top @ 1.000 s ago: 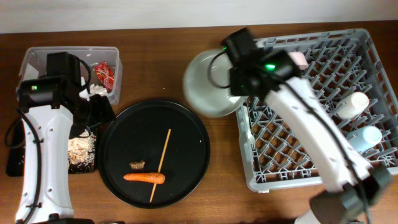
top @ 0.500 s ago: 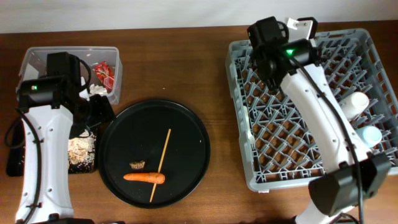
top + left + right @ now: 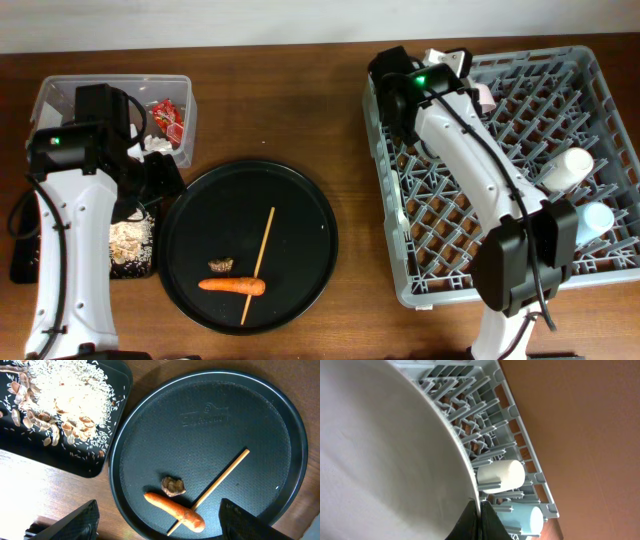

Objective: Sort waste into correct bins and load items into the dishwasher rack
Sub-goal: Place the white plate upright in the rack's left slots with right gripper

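Note:
The right gripper lowers next at the rack's far left corner near the pink dish and releases the white round plate's rim, as the plate stands on edge over the rack.
My right gripper point(image 3: 479, 517) is shut on the rim of the white round plate point(image 3: 385, 450), which stands on edge over the grey dishwasher rack point(image 3: 520, 190) at its far left corner. In the overhead view my right wrist point(image 3: 405, 100) hides the plate. A small white cup point(image 3: 501, 476) and a light blue cup point(image 3: 520, 516) lie in the rack. My left gripper point(image 3: 159, 525) is open and empty above the carrot point(image 3: 175, 512), a meat scrap point(image 3: 172, 486) and the wooden stick point(image 3: 217, 485). The flat black tray point(image 3: 112, 435) holds rice scraps.
The carrot, scrap and stick lie on the large round black tray point(image 3: 300, 215). The clear tub point(image 3: 60, 95) at the far left holds the red wrapper point(image 3: 165, 118) and a white tissue wad point(image 3: 155, 145). Bare wooden table lies between the round tray and the rack.
My right arm has carried the plate from beside the rack's left edge in over the rack and turned it on edge. The left arm has not moved.

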### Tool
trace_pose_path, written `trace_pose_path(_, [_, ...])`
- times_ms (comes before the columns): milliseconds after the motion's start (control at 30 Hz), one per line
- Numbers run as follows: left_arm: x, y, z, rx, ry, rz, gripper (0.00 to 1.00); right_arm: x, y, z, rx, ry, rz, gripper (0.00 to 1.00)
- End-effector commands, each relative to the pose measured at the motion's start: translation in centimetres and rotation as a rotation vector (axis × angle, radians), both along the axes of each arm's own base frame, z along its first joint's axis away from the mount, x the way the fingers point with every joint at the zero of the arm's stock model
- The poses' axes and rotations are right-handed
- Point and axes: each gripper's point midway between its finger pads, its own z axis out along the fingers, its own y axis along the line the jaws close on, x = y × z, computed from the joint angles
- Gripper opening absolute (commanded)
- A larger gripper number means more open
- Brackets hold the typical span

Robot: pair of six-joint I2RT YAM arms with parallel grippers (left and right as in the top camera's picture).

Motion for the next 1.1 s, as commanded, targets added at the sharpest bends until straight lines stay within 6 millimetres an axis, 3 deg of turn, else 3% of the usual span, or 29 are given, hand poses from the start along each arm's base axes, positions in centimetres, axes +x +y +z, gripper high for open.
trace_pose_path(0, [-0.2,0.3,0.5,0.013,-0.016,0.004,0.76,-0.1,1.3,-0.9,0.033,0.014,0.015,0.04])
trace_pose_path(133, [-0.2,0.3,0.5,0.013,-0.016,0.004,0.76,-0.3,3.7,-2.2,0.121,0.045,0.059,0.04])
trace_pose_path(300, [-0.3,0.3,0.5,0.012,-0.012,0.004,0.76,-1.5,8.3,-4.7,0.305,0.133,0.135,0.04])
trace_pose_path(433, [-0.3,0.3,0.5,0.012,-0.012,0.004,0.76,-2.4,11.3,-5.5,0.374,0.176,0.191,0.05])
trace_pose_path(500, [-0.3,0.3,0.5,0.012,-0.012,0.004,0.76,-3.0,12.3,-5.6,0.373,0.194,0.217,0.13])
trace_pose_path(733, [-0.3,0.3,0.5,0.012,-0.012,0.004,0.77,-4.4,11.9,-4.1,0.376,0.209,0.22,0.21])
trace_pose_path(933, [-0.3,0.2,0.5,0.012,-0.01,0.004,0.76,-5.3,11.2,1.3,0.441,0.07,0.249,0.32])
trace_pose_path(1067, [-0.5,0.2,0.5,0.011,-0.005,0.004,0.77,-5.6,8.8,3.9,0.471,-0.01,0.213,0.35])
